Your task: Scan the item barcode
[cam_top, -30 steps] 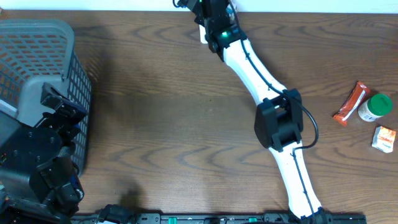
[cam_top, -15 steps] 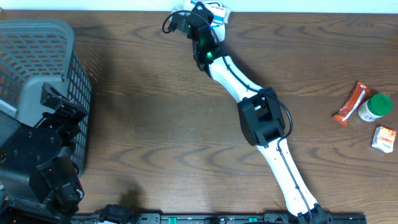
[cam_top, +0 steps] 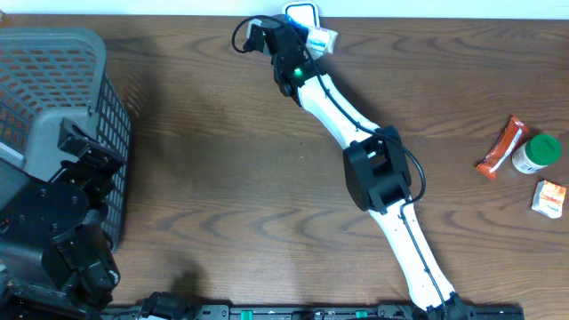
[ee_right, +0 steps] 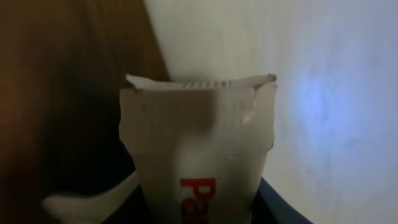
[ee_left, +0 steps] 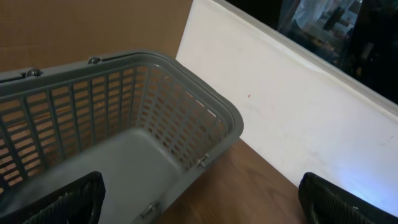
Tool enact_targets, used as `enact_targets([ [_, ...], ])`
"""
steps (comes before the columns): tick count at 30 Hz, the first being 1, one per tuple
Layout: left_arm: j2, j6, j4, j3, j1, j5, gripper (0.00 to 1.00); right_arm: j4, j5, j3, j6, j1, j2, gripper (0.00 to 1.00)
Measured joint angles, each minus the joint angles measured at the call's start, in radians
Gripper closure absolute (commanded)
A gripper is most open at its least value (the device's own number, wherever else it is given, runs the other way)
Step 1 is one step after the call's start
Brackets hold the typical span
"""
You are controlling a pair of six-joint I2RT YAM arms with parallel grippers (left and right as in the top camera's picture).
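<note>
The bare tabletop beside the orange packet lies to the right gripper's right in the overhead view, so the right gripper will swing that way next, move down and let go.
The item is a white packet (ee_right: 196, 143) with red letters and a torn-look top edge. It fills the right wrist view, standing upright in front of a pale wall. My right gripper (ee_right: 198, 208) is shut on the packet, whose lower part hides the tips of the dark fingers (ee_right: 280, 205). From overhead, the right gripper (cam_top: 307, 37) reaches the table's far edge, with the packet (cam_top: 323, 39) sticking out to its right, just below a white, blue-rimmed device (cam_top: 300, 12). My left gripper (ee_left: 199, 210) stands wide open with nothing between its fingers, by the basket. The edge of a barcode shows at the packet's top.
A grey plastic basket (cam_top: 53, 89) stands at the left, its rim (ee_left: 186, 81) in front of the left gripper. An orange packet (cam_top: 500, 148), a green-lidded jar (cam_top: 537, 153) and a small orange-and-white box (cam_top: 550, 196) lie at the right. A white wall (ee_left: 292, 124) borders the far edge.
The right arm swung left along the far edge and its wrist turned. The packet, hidden at first, now shows to the gripper's right. The left arm has not moved.
</note>
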Motion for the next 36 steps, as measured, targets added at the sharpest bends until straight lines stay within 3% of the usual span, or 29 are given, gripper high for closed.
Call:
enact_targets([
  [8, 0.000, 0.000, 0.000, 0.000, 0.000, 0.000, 0.00, -0.273, 0.042, 0.000, 0.251, 0.051, -0.100, 0.90],
  [20, 0.000, 0.000, 0.000, 0.000, 0.000, 0.000, 0.00, -0.917, 0.026, 0.000, 0.710, 0.037, -0.197, 0.97],
  [28, 0.000, 0.000, 0.000, 0.000, 0.000, 0.000, 0.00, -1.147, -0.090, -0.001, 0.853, -0.142, -0.197, 0.96],
  [31, 0.000, 0.000, 0.000, 0.000, 0.000, 0.000, 0.00, -1.169, -0.109, -0.002, 0.885, -0.242, -0.197, 0.92],
  [36, 0.000, 0.000, 0.000, 0.000, 0.000, 0.000, 0.00, -1.163, -0.129, -0.011, 0.924, -0.439, -0.197, 0.96],
])
